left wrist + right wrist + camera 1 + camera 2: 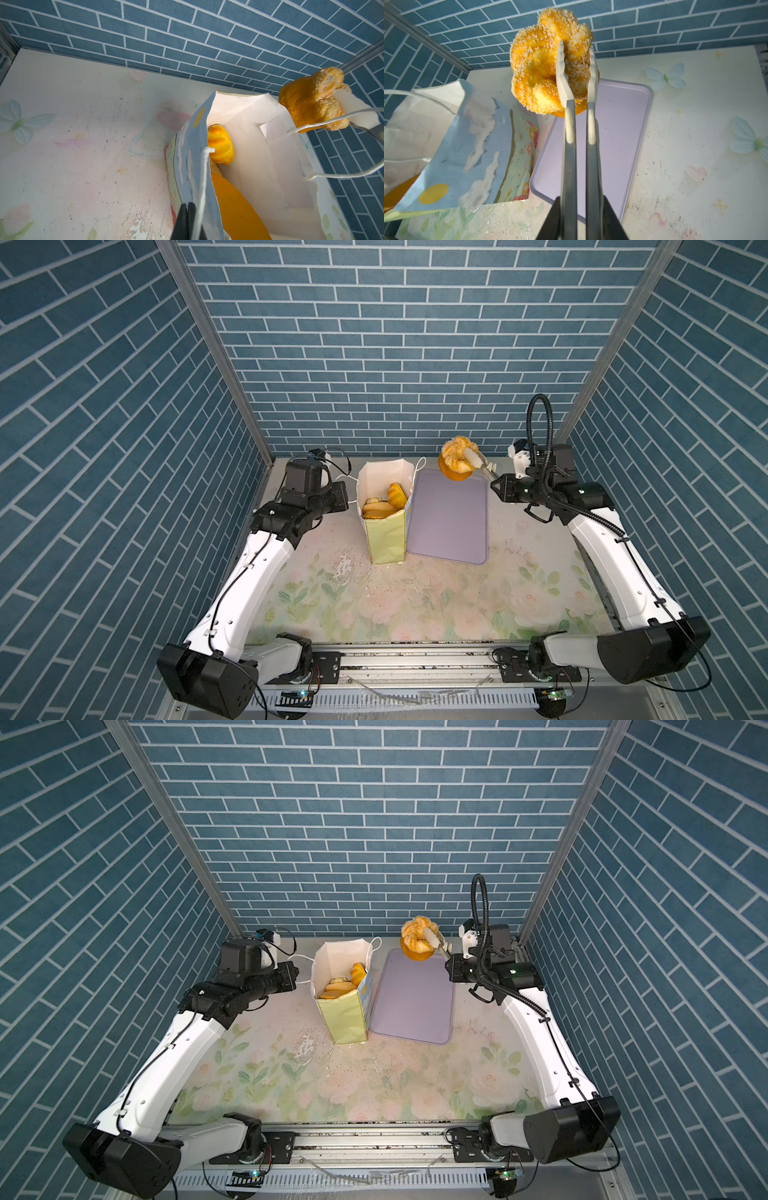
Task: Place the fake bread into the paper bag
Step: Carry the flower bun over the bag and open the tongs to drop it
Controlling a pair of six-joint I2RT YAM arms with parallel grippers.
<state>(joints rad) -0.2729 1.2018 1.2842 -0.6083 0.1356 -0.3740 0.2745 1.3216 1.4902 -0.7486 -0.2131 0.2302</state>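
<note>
The bag has room above its breads. My right gripper should next carry the ring bread (455, 462) across the tray over the bag's opening (383, 483) and open the tongs to drop it in.
The paper bag (384, 539) (347, 1019) stands open at mid-table with several fake breads (380, 508) inside, among them a ridged yellow bun (220, 143). My left gripper (345, 497) (186, 207) sits beside the bag's left face, shut, with the white cord handle (202, 178) running taut into it. My right gripper (500, 485) (580, 207) is shut on grey tongs (569, 166). The tongs clamp a crumb-coated twisted ring bread (455, 462) (415, 940) (542, 68) in the air, above the tray's far end and right of the bag's mouth.
A flat lavender tray (449, 522) (618, 135) lies against the bag's right side with nothing on it. Blue brick walls close in the back and both sides. The floral tabletop (415, 605) stretches toward the front rail.
</note>
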